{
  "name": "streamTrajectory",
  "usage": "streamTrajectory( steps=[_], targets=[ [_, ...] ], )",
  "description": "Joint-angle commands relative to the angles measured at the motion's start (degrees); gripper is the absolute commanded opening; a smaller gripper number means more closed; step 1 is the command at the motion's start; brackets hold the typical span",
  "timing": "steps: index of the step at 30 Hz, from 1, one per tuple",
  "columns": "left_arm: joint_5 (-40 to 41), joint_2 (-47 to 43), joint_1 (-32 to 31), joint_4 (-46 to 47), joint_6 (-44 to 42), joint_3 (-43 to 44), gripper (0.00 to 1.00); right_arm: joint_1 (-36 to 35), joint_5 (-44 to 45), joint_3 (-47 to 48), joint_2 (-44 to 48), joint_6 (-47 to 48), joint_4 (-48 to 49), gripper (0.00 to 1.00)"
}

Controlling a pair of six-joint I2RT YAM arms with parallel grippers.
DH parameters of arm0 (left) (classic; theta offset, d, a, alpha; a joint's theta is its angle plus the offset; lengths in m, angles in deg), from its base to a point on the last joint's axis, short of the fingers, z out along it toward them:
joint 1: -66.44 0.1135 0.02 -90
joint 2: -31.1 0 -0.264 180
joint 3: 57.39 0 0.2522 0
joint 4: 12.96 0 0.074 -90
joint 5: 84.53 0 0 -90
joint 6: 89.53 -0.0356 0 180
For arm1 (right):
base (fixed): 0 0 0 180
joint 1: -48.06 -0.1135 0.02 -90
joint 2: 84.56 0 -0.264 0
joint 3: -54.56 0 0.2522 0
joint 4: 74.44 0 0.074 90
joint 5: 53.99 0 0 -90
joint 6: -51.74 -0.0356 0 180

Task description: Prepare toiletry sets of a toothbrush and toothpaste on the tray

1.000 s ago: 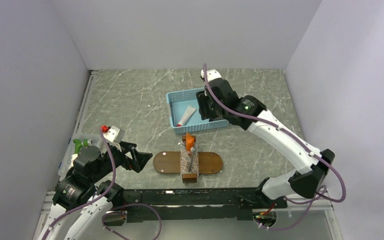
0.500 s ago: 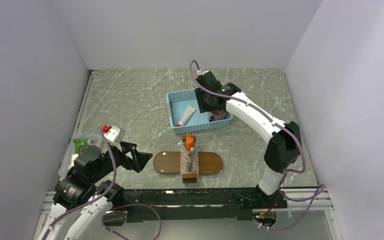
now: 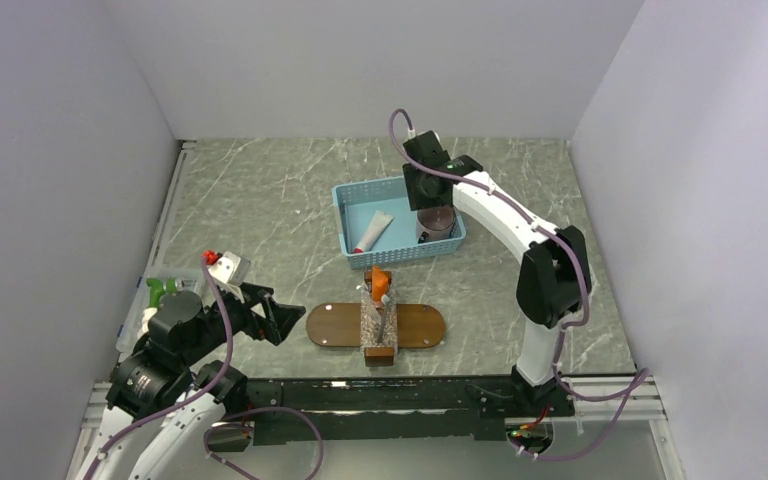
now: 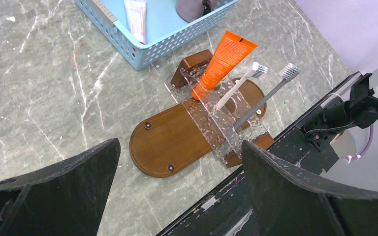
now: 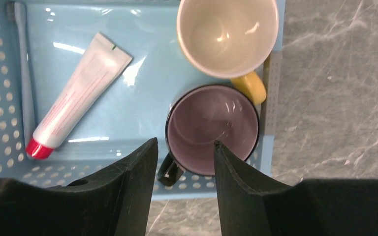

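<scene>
The bare bottom of the basket leaves room for my fingers at the cream mug's rim facing the white tube. My right gripper should move outward past the dark mug and down onto the cream mug's rim there.
The dark-brown oval tray lies near the table's front edge. A clear holder stands across it. In the holder are the orange toothpaste, a white toothbrush and a grey toothbrush. My left gripper hangs open just left of the tray, holding nothing. My right gripper hovers over the blue basket, jaws partly open and empty, above a dark mug.
The basket also holds a white tube with a red cap, a pale blue toothbrush along one wall, and a cream mug with a yellow handle. A green bottle stands at the left edge.
My right arm has swung its elbow in from the right, and its gripper has shifted over the mugs in the basket. The left arm and the tray have not moved.
</scene>
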Motion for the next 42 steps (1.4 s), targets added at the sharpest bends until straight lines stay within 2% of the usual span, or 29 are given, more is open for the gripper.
streamTrajectory(
  steps=[1, 13, 27, 31, 34, 39, 42],
  targets=[
    [0.25, 0.70, 0.03, 2.06, 0.66, -0.27, 0.99, 0.96, 0.43, 6.00, -3.83, 2.63, 2.69, 0.48],
    [0.63, 0.53, 0.01, 1.90, 0.75, -0.27, 0.99, 2.59, 0.26, 14.92, -13.92, 7.06, 4.25, 0.47],
    [1.11, 0.79, 0.04, 1.78, 0.88, -0.27, 0.99, 3.73, -1.05, 21.21, -20.16, 8.43, 3.26, 0.47],
    [1.15, 0.79, 0.05, 1.79, 0.91, -0.27, 0.99, 4.10, -1.59, 22.89, -22.02, 8.67, 2.12, 0.41],
    [1.13, 0.71, 0.03, 1.80, 0.93, -0.27, 0.99, 4.27, -2.03, 23.50, -22.53, 9.02, 1.97, 0.32],
    [1.21, 0.70, 0.04, 1.77, 0.88, -0.27, 0.99, 4.54, -2.45, 25.96, -24.11, 10.27, 0.27, 0.27],
    [1.26, 0.76, -0.02, 1.80, 0.95, -0.27, 0.99, 4.73, -2.67, 26.79, -24.62, 10.81, -0.10, 0.17]
  ],
)
